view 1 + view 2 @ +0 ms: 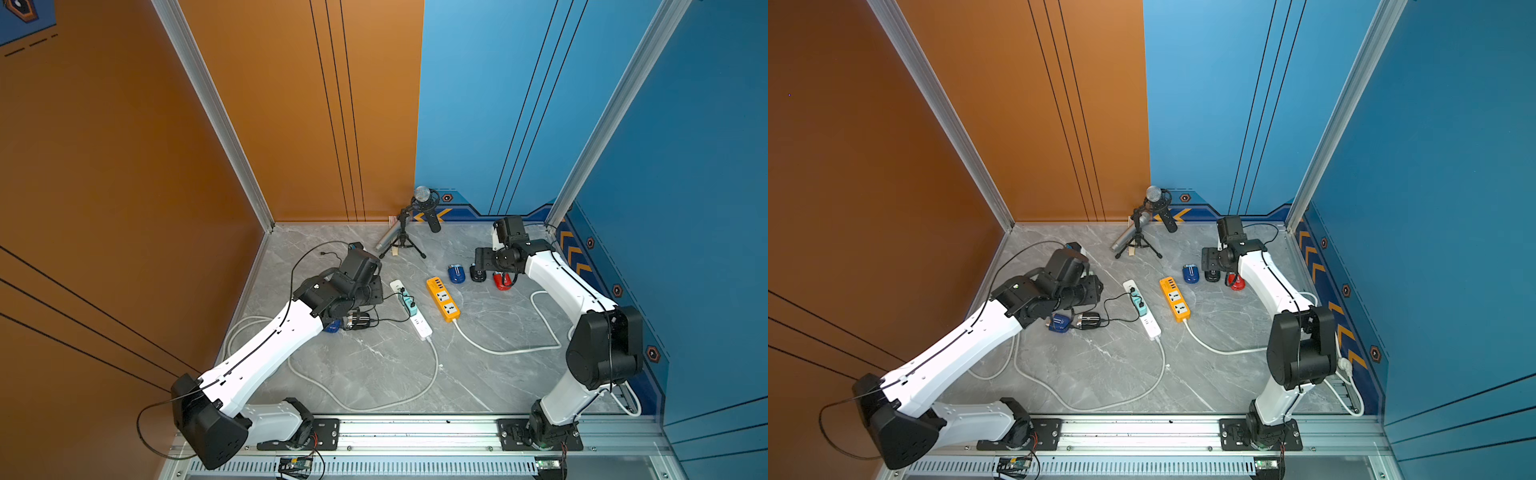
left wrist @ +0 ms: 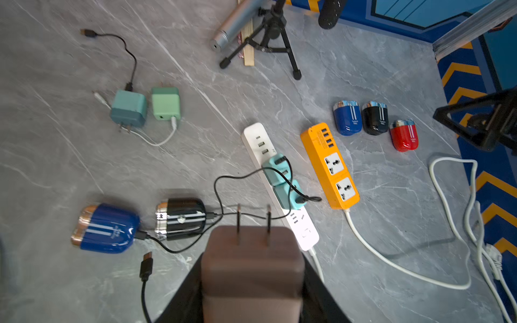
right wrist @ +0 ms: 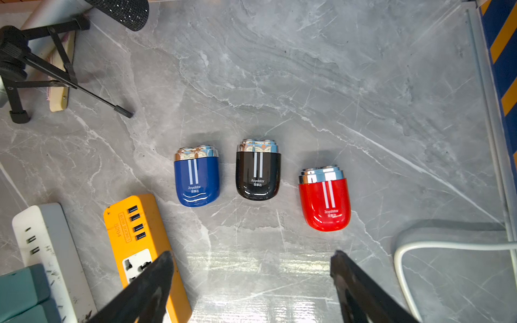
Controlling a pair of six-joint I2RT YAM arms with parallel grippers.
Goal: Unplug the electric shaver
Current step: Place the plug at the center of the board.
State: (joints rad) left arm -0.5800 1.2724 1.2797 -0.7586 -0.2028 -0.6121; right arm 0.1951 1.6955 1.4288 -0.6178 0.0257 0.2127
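My left gripper next leaves the white power strip (image 2: pixel 306 233) to set its adapter down on bare tabletop (image 2: pixel 89 117) beside the loose teal adapter, as unplugged adapters already lie there.
My left gripper (image 2: pixel 251 251) is shut on a brown plug adapter (image 2: pixel 251 263), held above the table with its two metal prongs pointing away from the wrist. Below it lie a blue shaver (image 2: pixel 106 228) and a black shaver (image 2: pixel 180 218), each with a black cable in its end. Those cables run toward two teal adapters (image 2: pixel 281 181) plugged into the white power strip (image 2: pixel 306 233). A USB plug (image 2: pixel 147 263) hangs on a cable from the held adapter. My right gripper (image 3: pixel 251 260) is open over bare table, near three cable-free shavers: blue (image 3: pixel 197 179), black (image 3: pixel 257 173), red (image 3: pixel 324 201).
An orange power strip (image 1: pixel 442 299) lies beside the white one, and white mains cords loop across the front of the table. A microphone on a tripod (image 1: pixel 401 237) stands at the back. Two unplugged adapters, teal (image 2: pixel 128 107) and green (image 2: pixel 165 103), lie far left.
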